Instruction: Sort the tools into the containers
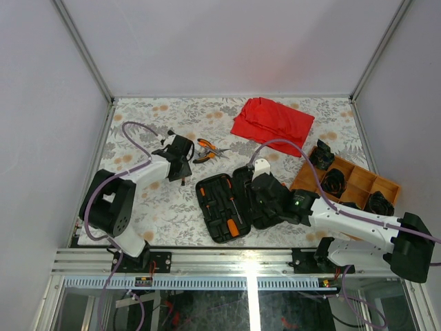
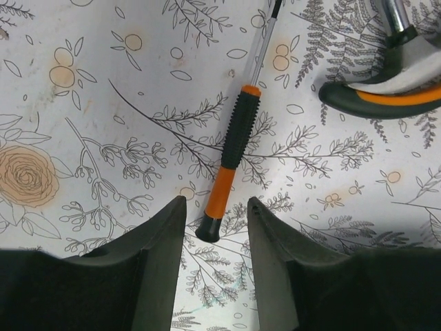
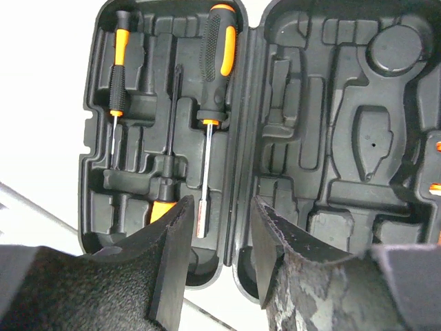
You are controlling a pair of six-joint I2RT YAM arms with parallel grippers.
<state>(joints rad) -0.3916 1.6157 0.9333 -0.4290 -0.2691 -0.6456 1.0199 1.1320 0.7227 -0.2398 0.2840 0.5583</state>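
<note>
Next, my left gripper lowers a little and closes its fingers around the orange band by the screwdriver's butt, which lies below, between its fingers.
A slim screwdriver with a black-and-orange handle lies on the floral table. Its butt end sits just between the tips of my left gripper, which is open and touches nothing. Orange-handled pliers lie just right of that gripper, and their handle shows in the left wrist view. The black tool case lies open flat. Its left half holds a slim screwdriver, a thin black driver and a thick-handled screwdriver. My right gripper hangs open over the case's hinge, empty.
A red cloth lies at the back of the table. A wooden compartment tray with black items stands at the right, close to the right arm. Grey walls close in the table on three sides.
</note>
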